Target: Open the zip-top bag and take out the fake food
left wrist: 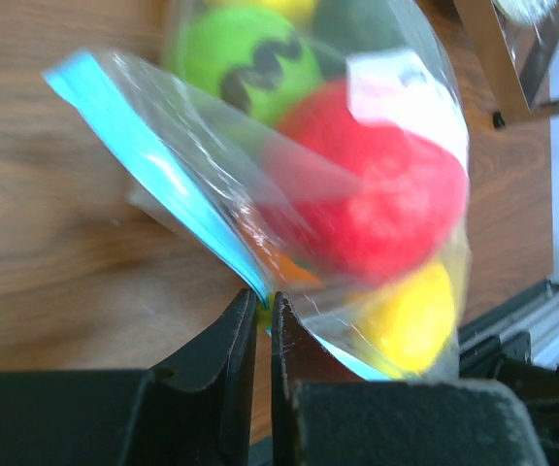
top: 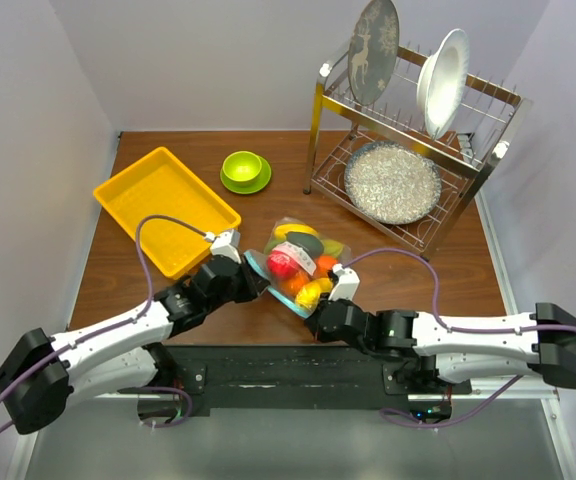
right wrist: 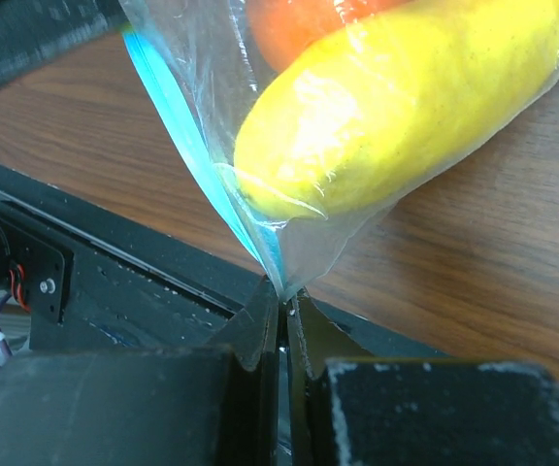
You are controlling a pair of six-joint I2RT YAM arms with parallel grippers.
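Note:
I will slide my left gripper outward along the teal zip strip [left wrist: 153, 165] to its far end [left wrist: 71, 75] next and let go of the yellow slider there, because my right gripper is holding the bag's near corner.
The clear zip-top bag [top: 298, 258] sits between the arms at mid-table, its teal zip strip [left wrist: 153, 165] facing the near left. Inside is the fake food: a red piece [left wrist: 377, 194], a green one [left wrist: 250, 63], a yellow one [right wrist: 396, 107] and an orange one [right wrist: 299, 24]. My left gripper [left wrist: 263, 301] is shut on the zip strip near its middle. My right gripper [right wrist: 284, 296] is shut on the bag's near corner, where the strip ends. In the right wrist view the bag rests on the wooden table, its corner held up.
A yellow tray [top: 163, 205] lies at the back left. A lime-green bowl on its saucer [top: 244, 168] stands behind the bag. A metal dish rack [top: 408, 140] with plates and a silver pan [top: 391, 180] fills the back right. The black base rail [top: 298, 365] runs along the near edge.

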